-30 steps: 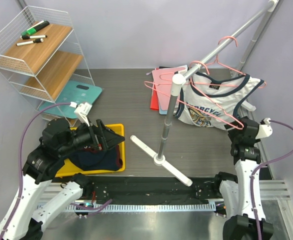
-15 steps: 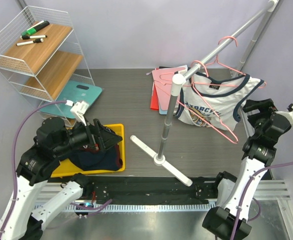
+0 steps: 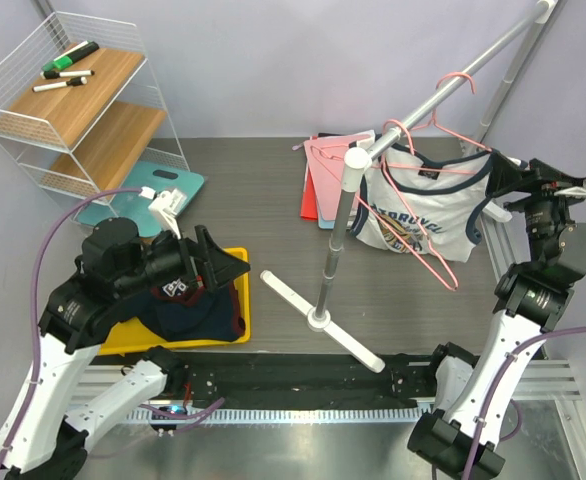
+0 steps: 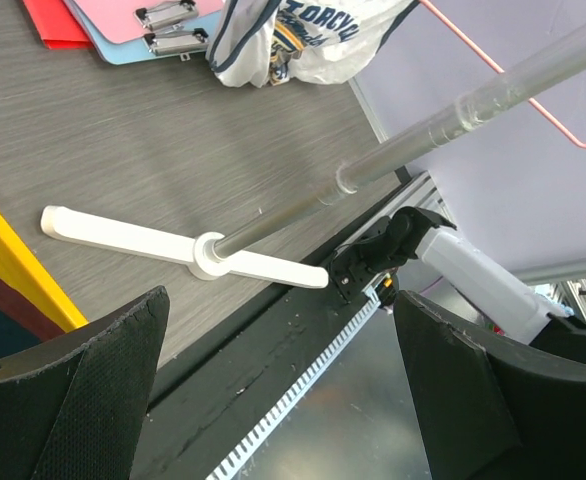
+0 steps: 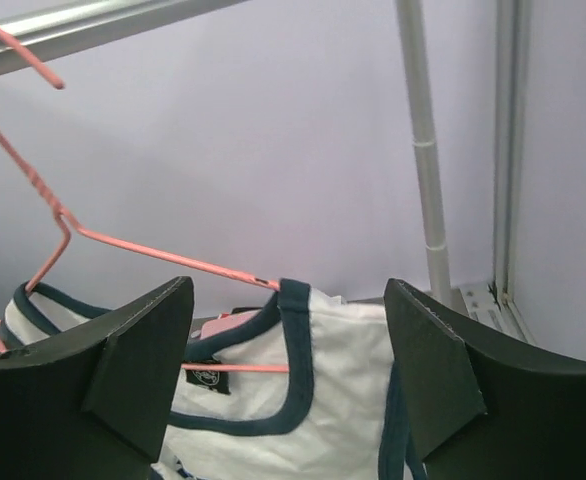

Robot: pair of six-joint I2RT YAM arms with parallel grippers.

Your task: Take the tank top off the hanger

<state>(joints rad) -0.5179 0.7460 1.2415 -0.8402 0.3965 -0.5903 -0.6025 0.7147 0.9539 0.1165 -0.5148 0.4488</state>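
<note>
Next, my right gripper will tip downward and ease onto the tank top's navy shoulder strap (image 5: 295, 300) at the hanger's end, since that lies to its left in the top view.
A white tank top (image 3: 423, 212) with navy trim and a printed front hangs on a pink wire hanger (image 3: 410, 150) from the slanted metal rail (image 3: 443, 92). My right gripper (image 3: 501, 186) is open, level with the top's right shoulder and just right of it. In the right wrist view the navy shoulder strap (image 5: 295, 300) and the hanger's arm (image 5: 163, 252) lie between the spread fingers of that gripper (image 5: 288, 292), without touching them. My left gripper (image 3: 228, 266) hangs open over the yellow tray, and nothing sits in the left gripper (image 4: 280, 300).
The rail's upright pole (image 3: 331, 250) stands mid-table on a white cross foot (image 3: 318, 318). A yellow tray (image 3: 235, 256) holds a dark garment (image 3: 195, 312). Clipboards (image 3: 318, 178) lie behind the pole, a teal scale (image 3: 158, 185) and a wire shelf (image 3: 83, 100) stand at the left.
My right arm has risen from low near the table's right edge up to the tank top's shoulder. The top and hangers swung slightly left. The left arm shifted a little.
</note>
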